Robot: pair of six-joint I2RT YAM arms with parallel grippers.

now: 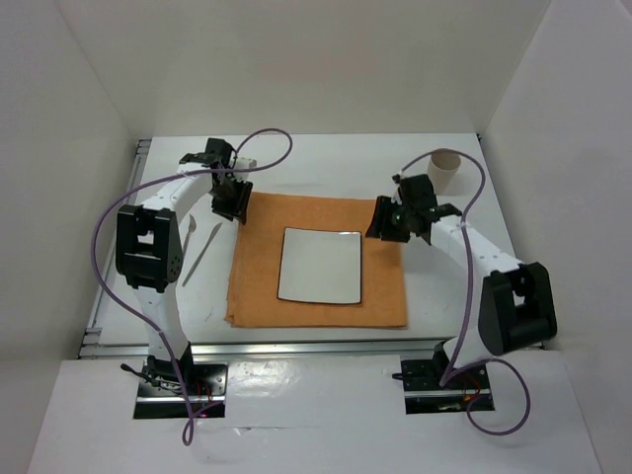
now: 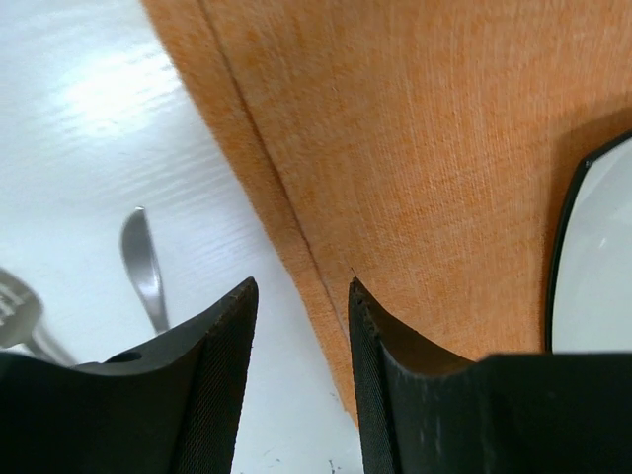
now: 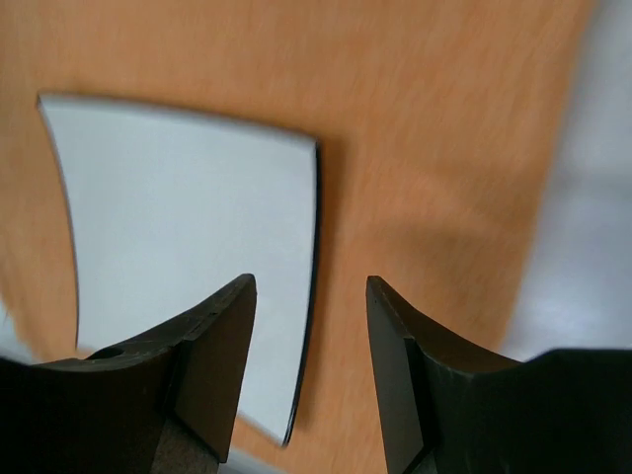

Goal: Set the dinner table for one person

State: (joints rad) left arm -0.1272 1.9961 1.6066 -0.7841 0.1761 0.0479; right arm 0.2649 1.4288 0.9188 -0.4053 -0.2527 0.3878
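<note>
My left gripper isn't holding anything, and the rounded utensil's handle (image 1: 195, 269) is below it and to its left in the top view. I will move that way, back and down onto the handle.
The dinner table (image 1: 326, 158) is a large white top with metal rails. An orange cloth (image 1: 380, 296) lies on its middle, and a square white plate (image 1: 319, 265) with a dark rim rests on the cloth. My left gripper (image 1: 234, 202) hangs over the cloth's far left corner; in the left wrist view this gripper (image 2: 301, 286) is open, straddling the cloth's edge (image 2: 395, 148) with nothing between its fingers. My right gripper (image 1: 390, 222) hovers over the cloth's far right part. Seen from its wrist, the right gripper (image 3: 311, 286) is open above the plate's right rim (image 3: 188, 237), holding nothing.
Silver utensils (image 1: 202, 252) lie on the table left of the cloth; a rounded utensil tip (image 2: 143, 267) and a fork (image 2: 20, 316) show in the left wrist view. A pale cup (image 1: 444, 173) stands at the far right. White walls enclose the table.
</note>
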